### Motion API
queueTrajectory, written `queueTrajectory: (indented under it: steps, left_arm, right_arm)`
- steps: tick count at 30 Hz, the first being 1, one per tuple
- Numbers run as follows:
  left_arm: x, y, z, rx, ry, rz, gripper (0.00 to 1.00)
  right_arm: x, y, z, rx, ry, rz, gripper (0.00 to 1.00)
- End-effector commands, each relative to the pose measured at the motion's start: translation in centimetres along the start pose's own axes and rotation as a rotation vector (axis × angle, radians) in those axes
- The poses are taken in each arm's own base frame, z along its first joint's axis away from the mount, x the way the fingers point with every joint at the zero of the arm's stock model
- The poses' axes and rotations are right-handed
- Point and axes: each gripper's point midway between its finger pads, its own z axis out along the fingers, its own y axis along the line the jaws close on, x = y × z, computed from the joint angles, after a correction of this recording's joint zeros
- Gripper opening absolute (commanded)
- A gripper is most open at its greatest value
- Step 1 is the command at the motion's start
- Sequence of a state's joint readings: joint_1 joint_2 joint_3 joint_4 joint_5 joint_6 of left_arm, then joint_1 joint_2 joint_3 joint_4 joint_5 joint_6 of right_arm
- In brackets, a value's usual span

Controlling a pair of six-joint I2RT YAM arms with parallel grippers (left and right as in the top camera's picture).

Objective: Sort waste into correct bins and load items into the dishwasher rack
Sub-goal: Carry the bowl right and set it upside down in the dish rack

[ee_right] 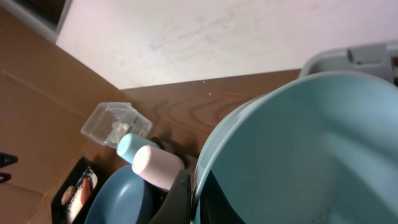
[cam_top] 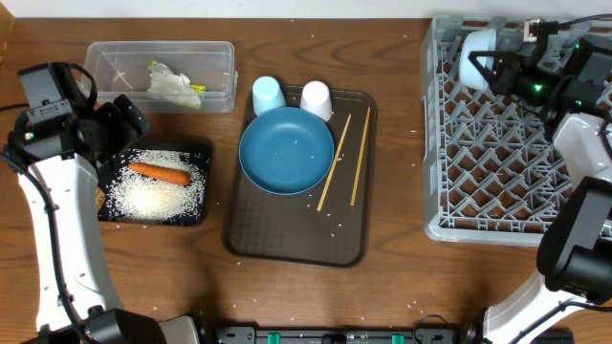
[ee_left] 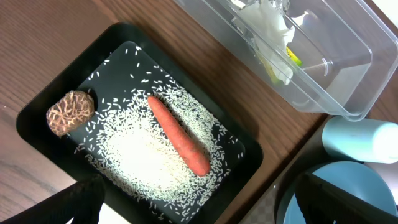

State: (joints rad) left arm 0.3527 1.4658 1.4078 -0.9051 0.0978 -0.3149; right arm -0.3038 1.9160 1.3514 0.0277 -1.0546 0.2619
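My right gripper goes down and to the right in the overhead view, onto the rack's grid next. The light blue bowl hangs close by the rack's side.
My right gripper point(cam_top: 497, 69) is shut on the rim of the light blue bowl point(cam_top: 475, 55), held over the far left corner of the grey dishwasher rack point(cam_top: 497, 153). In the right wrist view the bowl point(ee_right: 311, 149) fills the right part of the frame. My left gripper point(ee_left: 199, 211) stands open and empty above the black tray point(ee_left: 37, 109), which holds rice point(ee_left: 143, 155), a carrot point(ee_left: 179, 135) and a brown lump point(ee_left: 69, 112). The clear tub point(cam_top: 105, 57) holds a tissue point(cam_top: 170, 81) and a wrapper point(cam_top: 196, 93). The blue plate point(cam_top: 286, 150), light-blue cup point(cam_top: 269, 94), white cup point(cam_top: 316, 98) and chopsticks point(cam_top: 335, 162) lie apart.
The plate, both cups and the chopsticks rest on a brown serving tray point(cam_top: 287, 234) in the middle of the wooden table. A few stray rice grains dot the tray and the table around it. My left arm's white link runs down the left edge.
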Motion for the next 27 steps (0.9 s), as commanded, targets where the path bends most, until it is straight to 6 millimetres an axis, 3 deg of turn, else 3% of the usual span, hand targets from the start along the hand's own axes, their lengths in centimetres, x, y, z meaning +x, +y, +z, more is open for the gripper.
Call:
queueTrajectory:
  steps: [1, 8, 15, 22, 27]
  left_arm:
    - [-0.6, 0.0, -0.6, 0.001, -0.023, -0.008, 0.98]
    - [-0.6, 0.0, -0.6, 0.001, -0.023, -0.008, 0.98]
    - [-0.6, 0.0, -0.6, 0.001, -0.023, -0.008, 0.98]
    - [-0.6, 0.0, -0.6, 0.001, -0.023, -0.008, 0.98]
    - [-0.6, 0.0, -0.6, 0.001, -0.023, -0.008, 0.98]
  right_arm:
    - [0.6, -1.5, -0.1, 0.049, -0.006, 0.056, 0.01]
    - [2.0, -3.6, 1.3, 0.030, 0.003, 0.075, 0.01]
    - [2.5, -4.3, 2.1, -0.027, -0.003, 0.092, 0.01]
    - [-0.5, -4.6, -0.4, -0.062, -0.094, 0.111, 0.01]
    - [-1.4, -6.5, -3.0, -0.022, -0.136, 0.147, 0.01]
